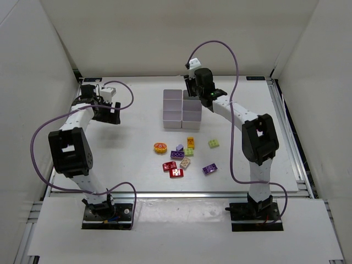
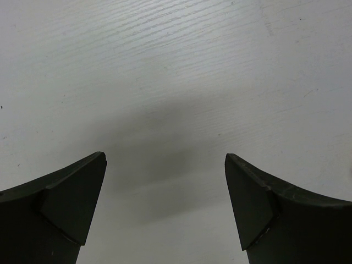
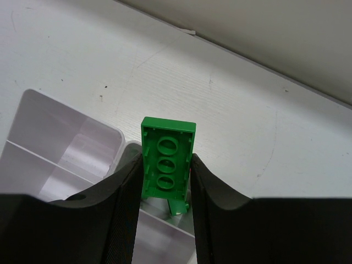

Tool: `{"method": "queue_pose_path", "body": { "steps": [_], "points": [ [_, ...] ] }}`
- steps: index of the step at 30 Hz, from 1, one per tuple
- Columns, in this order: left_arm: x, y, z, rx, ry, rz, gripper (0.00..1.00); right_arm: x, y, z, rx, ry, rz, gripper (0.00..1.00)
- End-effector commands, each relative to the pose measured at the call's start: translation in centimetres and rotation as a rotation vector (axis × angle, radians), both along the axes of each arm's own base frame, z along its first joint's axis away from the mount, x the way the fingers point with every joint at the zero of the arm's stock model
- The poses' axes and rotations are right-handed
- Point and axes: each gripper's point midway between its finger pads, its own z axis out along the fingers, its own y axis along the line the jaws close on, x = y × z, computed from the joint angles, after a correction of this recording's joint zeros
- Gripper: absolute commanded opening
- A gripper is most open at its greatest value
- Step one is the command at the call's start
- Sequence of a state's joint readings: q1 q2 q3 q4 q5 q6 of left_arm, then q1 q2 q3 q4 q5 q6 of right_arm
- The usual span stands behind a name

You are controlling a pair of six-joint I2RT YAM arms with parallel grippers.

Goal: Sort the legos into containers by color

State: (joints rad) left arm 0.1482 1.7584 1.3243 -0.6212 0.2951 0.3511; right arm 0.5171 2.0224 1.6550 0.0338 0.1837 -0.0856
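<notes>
The rounded orange lego is the nearest one and lies below the left gripper and to its right in the top view, and the robot will swing that gripper over and lower it around the lego.
My right gripper (image 3: 165, 160) is shut on a green lego (image 3: 167, 159), held upright with its hollow underside facing the camera. It hangs over the back corner of the white containers (image 3: 52, 140), where a second green piece (image 3: 179, 205) lies below it. In the top view this gripper (image 1: 191, 91) is over the back right box of the containers (image 1: 172, 116). The other legos lie loose in front: orange ones (image 1: 159, 147), purple ones, red ones, lime ones and a beige one (image 1: 177, 155). My left gripper (image 2: 165, 159) is open over bare table, far left (image 1: 113, 108).
White walls enclose the table at the left, back and right. A metal rail (image 1: 289, 132) runs along the table's right edge. The right arm's purple cable (image 1: 234, 60) loops above the containers.
</notes>
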Motion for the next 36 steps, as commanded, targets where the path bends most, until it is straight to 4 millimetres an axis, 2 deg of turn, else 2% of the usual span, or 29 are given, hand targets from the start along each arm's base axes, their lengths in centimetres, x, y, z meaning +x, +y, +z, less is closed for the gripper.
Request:
{"method": "queue_pose_path", "body": {
  "steps": [1,8,18,22,25,26,27,28,29,30,31,32,34,35,36],
  "points": [
    [0.8,-0.1,1.4,0.006,-0.038,-0.011,0.99,0.8,0.4,1.7,0.035,-0.053,0.005,0.31],
    [0.9,-0.2,1.3,-0.001,-0.033,-0.008,0.99,0.7,0.0,1.3,0.028,-0.046,0.004,0.46],
    [0.8,-0.2,1.2,-0.006,-0.028,-0.006,1.00,0.4,-0.5,1.0,0.024,-0.036,0.009,0.49],
    [0.7,-0.6,1.8,-0.024,-0.040,-0.016,1.00,0.0,-0.7,1.9,0.027,-0.048,0.010,0.49],
    [-0.4,-2.2,3.7,-0.062,-0.099,-0.110,0.99,-1.1,-1.6,4.7,0.049,-0.080,-0.007,0.49],
    [-1.0,-2.7,4.0,-0.060,-0.105,-0.145,1.00,-2.0,-2.4,6.6,0.070,-0.102,-0.029,0.49],
    [-1.9,-4.2,4.7,-0.057,-0.117,-0.217,0.99,-2.7,-2.9,7.4,0.072,-0.099,-0.035,0.49],
    [-2.6,-4.9,4.8,-0.026,-0.132,-0.320,0.99,-3.1,-3.6,8.2,0.079,-0.101,-0.043,0.49],
    [-4.1,-6.0,4.9,-0.050,-0.104,-0.387,0.99,-3.5,-4.4,9.2,0.091,-0.106,-0.059,0.49],
    [-4.8,-6.8,5.2,-0.052,-0.106,-0.434,0.99,-4.7,-5.9,10.2,0.092,-0.091,-0.080,0.49],
    [-5.3,-7.2,5.2,-0.042,-0.106,-0.501,0.99,-4.7,-7.8,10.7,0.093,-0.085,-0.116,0.50],
    [-6.3,-8.0,5.3,-0.062,-0.074,-0.539,0.99,-5.6,-9.3,11.2,0.093,-0.057,-0.130,0.51],
    [-7.2,-9.8,5.6,-0.075,-0.067,-0.623,0.99,-5.9,-12.1,11.2,0.089,-0.025,-0.167,0.51],
    [-7.3,-10.1,5.9,-0.084,-0.080,-0.660,0.99,-5.7,-14.8,11.0,0.094,-0.001,-0.201,0.51],
    [-7.9,-11.8,5.9,-0.089,-0.079,-0.726,1.00,-5.7,-16.6,10.6,0.089,0.021,-0.229,0.51]
  ]
}}
